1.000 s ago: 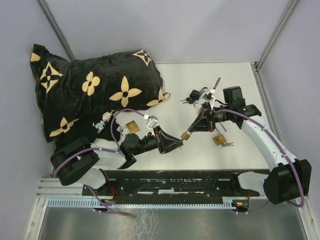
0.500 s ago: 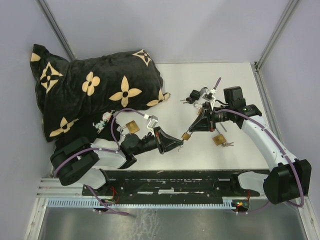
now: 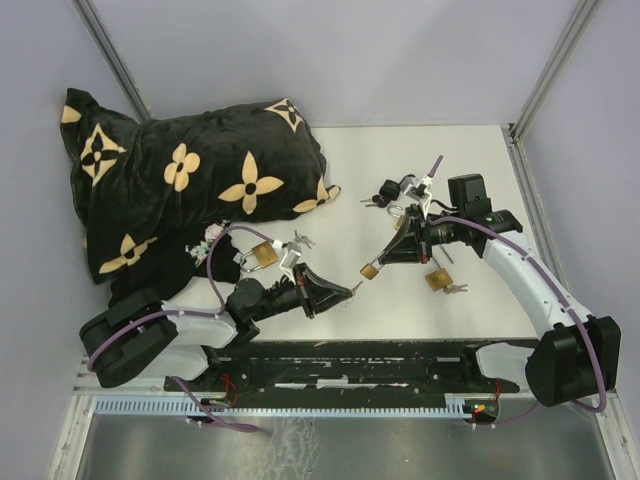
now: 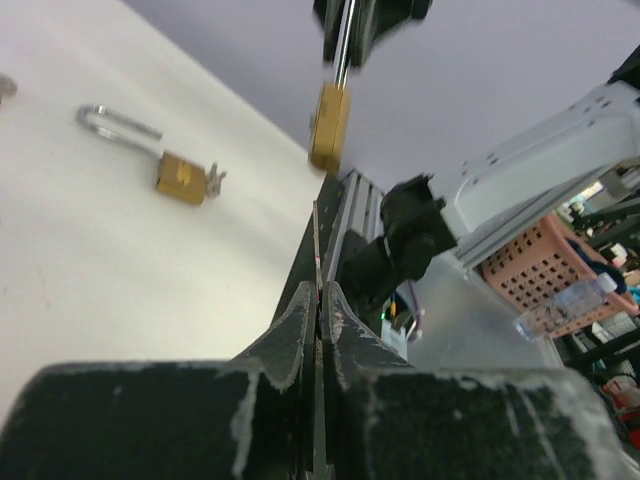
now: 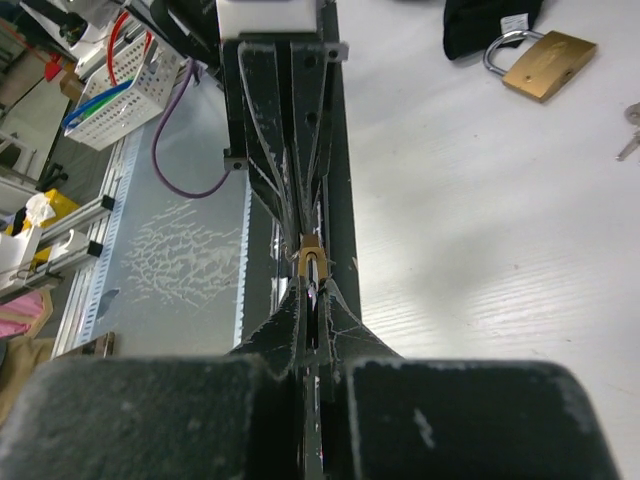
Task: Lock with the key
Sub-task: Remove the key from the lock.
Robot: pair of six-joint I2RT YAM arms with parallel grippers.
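Observation:
I'll next move my right gripper down and left in the top view to release the padlock on the bare tabletop.
A small brass padlock (image 3: 370,271) hangs above the table with my right gripper (image 3: 386,258) shut on its steel shackle. In the right wrist view the brass body (image 5: 311,262) shows just past the shut right gripper (image 5: 312,287). My left gripper (image 3: 338,291) is shut on a thin key (image 3: 353,288) that points toward the padlock, a short gap away. The left wrist view has the key (image 4: 317,235) edge-on, sticking out of the shut left gripper (image 4: 321,292), and the padlock (image 4: 329,127) hanging higher up.
A black cushion with tan flowers (image 3: 190,180) fills the back left. A second brass padlock (image 3: 263,254) lies beside the left arm. A third (image 3: 437,280), with keys, lies under the right arm. A dark lock with keys (image 3: 390,192) lies farther back.
My left gripper has shut on the key and drawn back to the left, away from the hanging padlock. The right arm and the padlock have stayed in place.

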